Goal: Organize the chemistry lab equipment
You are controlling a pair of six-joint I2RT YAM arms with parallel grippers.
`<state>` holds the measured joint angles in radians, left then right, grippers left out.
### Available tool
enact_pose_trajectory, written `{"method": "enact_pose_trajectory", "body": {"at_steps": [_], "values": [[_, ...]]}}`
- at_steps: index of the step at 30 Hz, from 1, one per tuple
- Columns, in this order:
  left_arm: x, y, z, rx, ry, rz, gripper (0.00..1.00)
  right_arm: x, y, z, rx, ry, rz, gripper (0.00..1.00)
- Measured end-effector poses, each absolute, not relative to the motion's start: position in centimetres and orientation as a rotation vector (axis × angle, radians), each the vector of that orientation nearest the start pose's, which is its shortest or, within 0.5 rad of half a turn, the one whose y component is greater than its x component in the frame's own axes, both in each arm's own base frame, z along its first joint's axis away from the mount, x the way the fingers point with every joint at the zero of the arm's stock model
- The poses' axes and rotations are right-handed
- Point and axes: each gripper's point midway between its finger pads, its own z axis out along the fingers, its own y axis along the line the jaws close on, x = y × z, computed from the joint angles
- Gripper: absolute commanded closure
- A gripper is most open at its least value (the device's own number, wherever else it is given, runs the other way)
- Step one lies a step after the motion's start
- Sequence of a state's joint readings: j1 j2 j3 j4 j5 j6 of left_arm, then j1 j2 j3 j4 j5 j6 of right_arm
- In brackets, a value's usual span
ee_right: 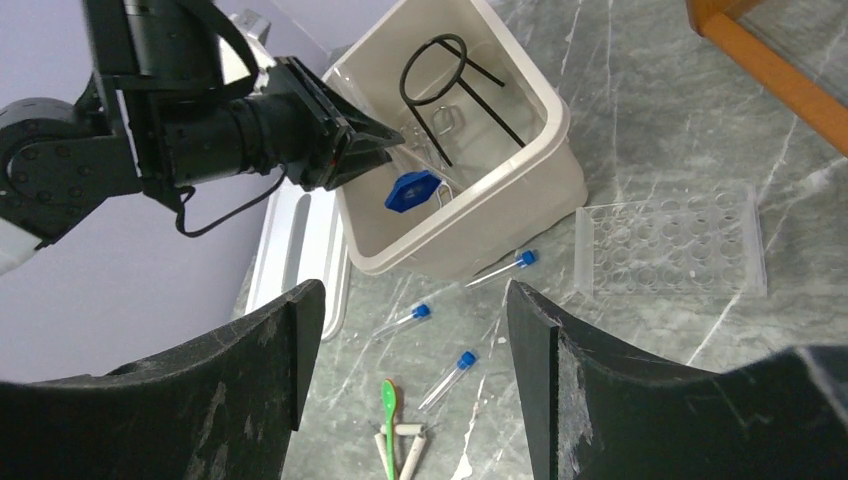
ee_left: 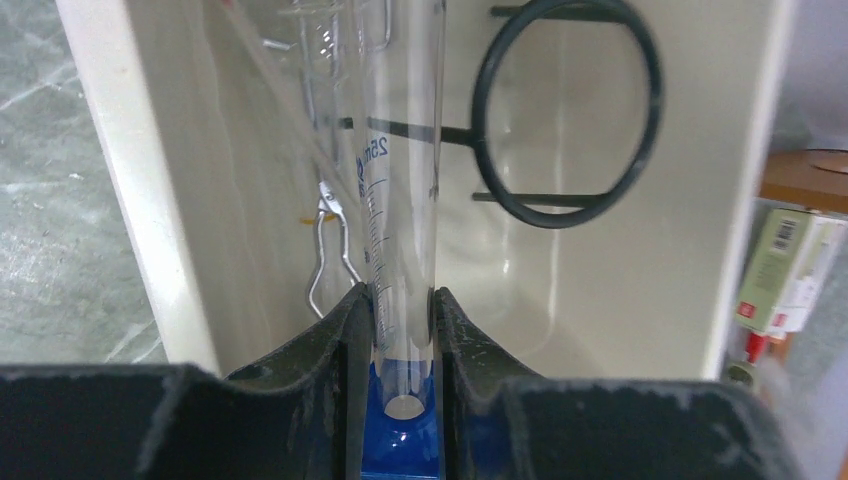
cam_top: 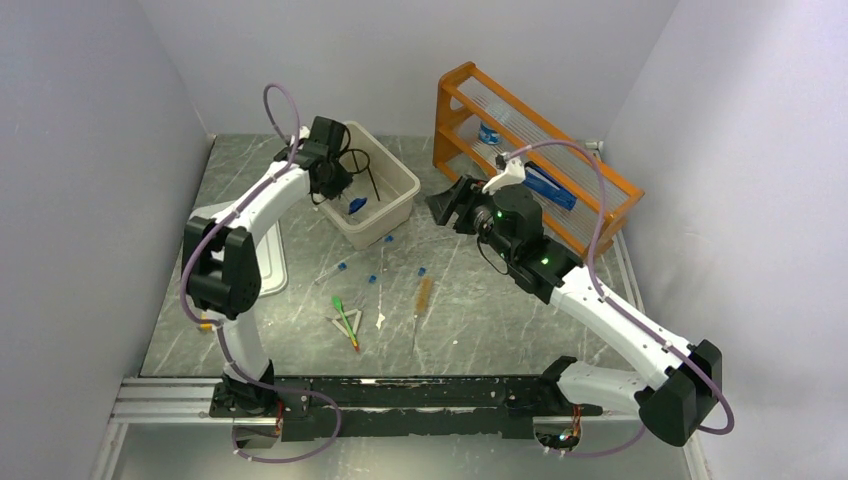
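My left gripper, still above the bin's bottom, lowers the graduated cylinder [ee_left: 400, 150] deeper beside the ring stand over the tweezers [ee_left: 348, 226] next, then opens.
My left gripper [cam_top: 335, 185] is shut on a clear graduated cylinder [ee_left: 400, 150] with a blue base [ee_right: 412, 190], held inside the beige bin [cam_top: 400, 170]. The bin also holds a black wire ring stand [ee_left: 570, 110] and metal tweezers [ee_left: 330, 250]. My right gripper [ee_right: 412, 290] is open and empty above the table, right of the bin. Below it lie four blue-capped test tubes [ee_right: 500, 268] [ee_right: 405, 320] [ee_right: 447, 378], a green spoon [ee_right: 389, 410] and a clear tube rack [ee_right: 670, 245]. A brush [cam_top: 424, 296] lies on the table.
An orange wooden shelf rack [cam_top: 540, 160] stands at the back right, just behind my right gripper [cam_top: 445, 205]. A white tray [cam_top: 270, 260] lies left of the bin. Grey walls close in on both sides.
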<state>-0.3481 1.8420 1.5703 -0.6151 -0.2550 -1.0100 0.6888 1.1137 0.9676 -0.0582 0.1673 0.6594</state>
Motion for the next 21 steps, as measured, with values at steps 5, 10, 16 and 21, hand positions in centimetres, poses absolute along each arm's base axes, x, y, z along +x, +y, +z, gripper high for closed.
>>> {"method": "enact_pose_trajectory", "body": {"at_steps": [5,10,16,21], "values": [[45.3,-15.5,12.4,-0.943,2.333,-0.214,0.94,30.7,24.7,28.5,0.097,1.857,0.813,0.30],[45.9,-15.5,11.3,-0.962,2.351,-0.156,0.89,30.6,24.8,28.1,0.089,1.866,0.820,0.31],[46.8,-15.4,10.5,-0.986,2.347,-0.067,0.89,30.5,24.8,27.7,0.088,1.875,0.818,0.31],[46.3,-15.5,9.5,-1.008,2.357,-0.027,0.88,30.5,24.8,27.6,0.093,1.878,0.826,0.31]]}}
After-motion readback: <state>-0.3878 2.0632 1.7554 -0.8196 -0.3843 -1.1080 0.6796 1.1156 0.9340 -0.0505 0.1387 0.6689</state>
